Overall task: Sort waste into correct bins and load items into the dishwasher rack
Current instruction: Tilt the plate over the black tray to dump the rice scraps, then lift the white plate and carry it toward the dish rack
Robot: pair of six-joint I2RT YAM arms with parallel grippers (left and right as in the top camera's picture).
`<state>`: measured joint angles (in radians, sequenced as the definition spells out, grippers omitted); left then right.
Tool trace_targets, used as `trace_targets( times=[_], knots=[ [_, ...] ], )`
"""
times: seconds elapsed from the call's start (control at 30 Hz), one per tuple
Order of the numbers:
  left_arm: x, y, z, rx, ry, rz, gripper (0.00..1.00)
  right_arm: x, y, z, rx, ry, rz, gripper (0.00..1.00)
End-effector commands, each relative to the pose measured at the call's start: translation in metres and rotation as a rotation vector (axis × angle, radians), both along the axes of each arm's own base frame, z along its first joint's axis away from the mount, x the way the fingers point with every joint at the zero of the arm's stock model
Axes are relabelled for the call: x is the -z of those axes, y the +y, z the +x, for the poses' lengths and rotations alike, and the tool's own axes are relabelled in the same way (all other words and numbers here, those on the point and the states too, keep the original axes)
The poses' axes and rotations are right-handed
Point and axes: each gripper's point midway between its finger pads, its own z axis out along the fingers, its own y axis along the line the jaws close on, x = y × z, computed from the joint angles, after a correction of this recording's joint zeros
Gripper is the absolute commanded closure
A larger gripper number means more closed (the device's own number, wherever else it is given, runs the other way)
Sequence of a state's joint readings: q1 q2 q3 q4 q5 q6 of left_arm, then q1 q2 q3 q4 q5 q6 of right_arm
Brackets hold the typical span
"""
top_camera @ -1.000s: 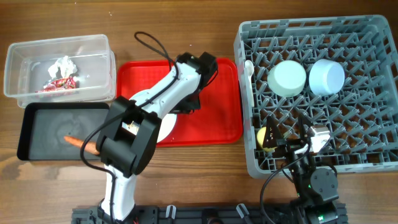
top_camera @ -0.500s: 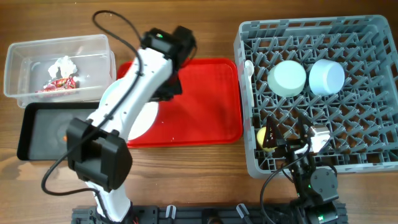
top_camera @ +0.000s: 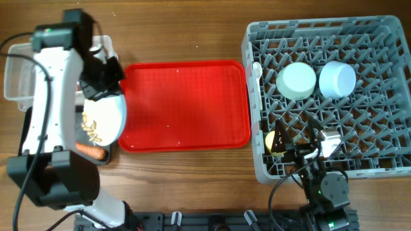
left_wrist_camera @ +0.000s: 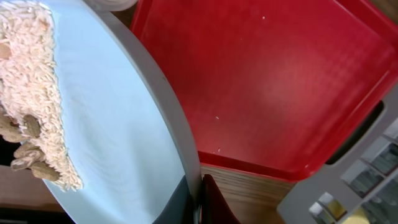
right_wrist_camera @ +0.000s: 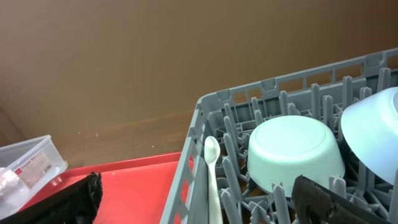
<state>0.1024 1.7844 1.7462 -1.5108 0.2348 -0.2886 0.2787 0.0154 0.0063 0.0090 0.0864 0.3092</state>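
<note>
Next, my left gripper should move across the red tray and release the plate [top_camera: 108, 115] between spoon and bowl [top_camera: 269, 92], since that slot lies to its right in the overhead view.
My left gripper [top_camera: 106, 88] [left_wrist_camera: 200, 190] is shut on the rim of the pale-blue plate [top_camera: 108, 115] [left_wrist_camera: 118, 143]. It holds the plate tilted over the black tray [top_camera: 26, 138] at the left. Beige food scraps [top_camera: 90, 129] [left_wrist_camera: 31, 112] cling to the plate. An orange sausage piece [top_camera: 90, 153] lies in the black tray. The clear tub [top_camera: 18, 72] is mostly hidden by my left arm, and so are the tissue and wrapper. The grey rack [top_camera: 385, 160] holds two bowls [top_camera: 296, 80] [top_camera: 337, 78], the yellow cup [top_camera: 272, 141] and the white spoon [top_camera: 257, 69] [right_wrist_camera: 212, 168]. My right gripper [top_camera: 302, 142] [right_wrist_camera: 196, 180] is open and empty over the rack's front.
The flat red tray [top_camera: 186, 106] [left_wrist_camera: 280, 81] lies bare between the bins and the rack. My left arm stretches along the left side over the tub and black tray. Bare wood table shows at the back and front edges.
My left arm has swung the plate left, off the red tray and over the black tray, now tilted. The right arm has not moved.
</note>
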Motion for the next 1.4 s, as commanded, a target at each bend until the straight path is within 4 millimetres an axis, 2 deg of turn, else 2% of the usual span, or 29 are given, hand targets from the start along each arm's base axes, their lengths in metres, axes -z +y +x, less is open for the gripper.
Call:
trace_targets(
  times=[0.0,0.1,0.2,0.3,0.43,0.6,0.67,0.77,0.87,0.97,1.07,1.23,1.37],
  knots=[
    [-0.002,0.003,-0.009,0.039,-0.046,-0.172,0.96,-0.003,0.002,-0.001,-0.014,-0.019,-0.014,0.00],
    [0.001,0.014,-0.015,0.018,-0.069,-0.259,0.96,-0.003,0.003,-0.001,-0.015,-0.019,-0.014,0.00],
    [-0.008,0.025,-0.019,0.008,-0.146,-0.343,0.96,-0.003,0.003,-0.001,-0.015,-0.019,-0.014,0.00],
    [-0.027,0.050,-0.028,-0.046,-0.276,-0.395,0.96,-0.003,0.003,-0.001,-0.015,-0.019,-0.014,0.00],
    [-0.049,0.066,-0.039,-0.097,-0.476,-0.530,0.96,-0.003,0.003,-0.001,-0.015,-0.019,-0.014,0.00],
    [-0.052,0.086,-0.057,-0.194,-0.717,-0.688,0.96,-0.003,0.003,-0.001,-0.015,-0.019,-0.014,0.00],
    [-0.052,0.095,-0.065,-0.233,-0.799,-0.714,0.96,-0.003,0.003,-0.001,-0.015,-0.019,-0.014,0.00],
    [-0.063,0.103,-0.075,-0.253,-0.899,-0.718,0.96,-0.003,0.003,-0.001,-0.015,-0.019,-0.014,0.00],
    [-0.068,0.105,-0.078,-0.257,-0.928,-0.707,0.96,-0.003,0.003,-0.001,-0.015,-0.019,-0.014,0.00],
    [-0.074,0.095,-0.077,-0.216,-0.944,-0.705,0.96,-0.003,0.003,-0.001,-0.015,-0.017,-0.015,0.00],
    [-0.079,0.072,-0.072,-0.114,-0.942,-0.709,0.96,-0.003,0.003,-0.001,-0.015,-0.016,-0.014,0.00],
    [-0.080,0.005,-0.045,0.122,-0.875,-0.817,0.96,-0.003,0.003,-0.001,-0.015,-0.017,-0.015,0.00],
    [-0.084,-0.061,0.003,0.277,-0.788,-0.893,0.96,-0.003,0.003,-0.001,-0.015,-0.016,-0.014,0.00]
  ],
)
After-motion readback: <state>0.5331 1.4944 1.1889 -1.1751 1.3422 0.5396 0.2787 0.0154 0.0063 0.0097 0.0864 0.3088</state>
